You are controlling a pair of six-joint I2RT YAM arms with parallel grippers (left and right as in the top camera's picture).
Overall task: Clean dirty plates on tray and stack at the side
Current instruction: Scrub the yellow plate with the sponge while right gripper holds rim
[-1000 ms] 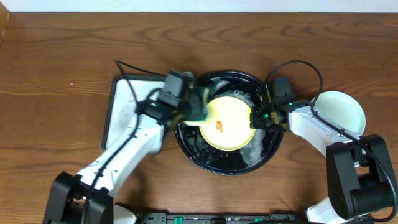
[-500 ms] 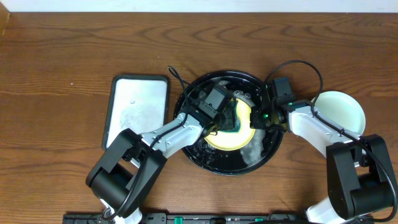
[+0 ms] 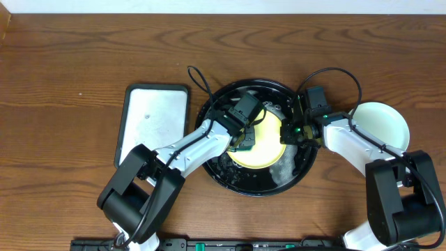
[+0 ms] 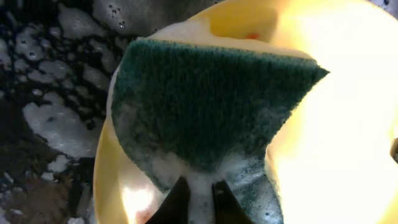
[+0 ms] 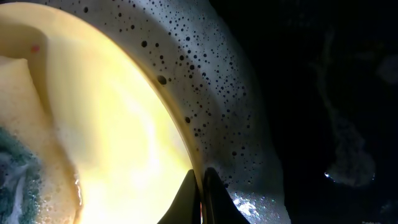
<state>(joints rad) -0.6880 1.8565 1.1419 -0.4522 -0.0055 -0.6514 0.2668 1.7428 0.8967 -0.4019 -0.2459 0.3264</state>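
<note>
The small red mark (image 4: 252, 36) still shows outward of my left gripper. My left gripper will next rub the sponge (image 4: 205, 106) outward over the mark, then the sponge will slip out of its shut fingers and stay on the plate as the gripper rises.
A pale yellow plate (image 3: 268, 143) lies tilted in the black tray (image 3: 237, 183), which holds suds. My right gripper (image 3: 284, 132) is shut on the plate's right rim (image 5: 186, 143). My left gripper (image 3: 244, 134) is shut on a green and yellow sponge (image 4: 205, 106) and presses it on the yellow plate (image 4: 336, 124). A small red mark shows near the plate's edge (image 4: 252, 36). A pale mint-green plate (image 3: 383, 122) stands on the wood tabletop (image 3: 70, 63) at the right.
A white rectangular black-edged dish (image 3: 153, 122) lies left of the tray. Cables loop above the tray. The right arm's base stands at the front right.
My left gripper carried the sponge from the tray's left rim onto the yellow plate and now rubs its left part. The right gripper and plate have not moved.
</note>
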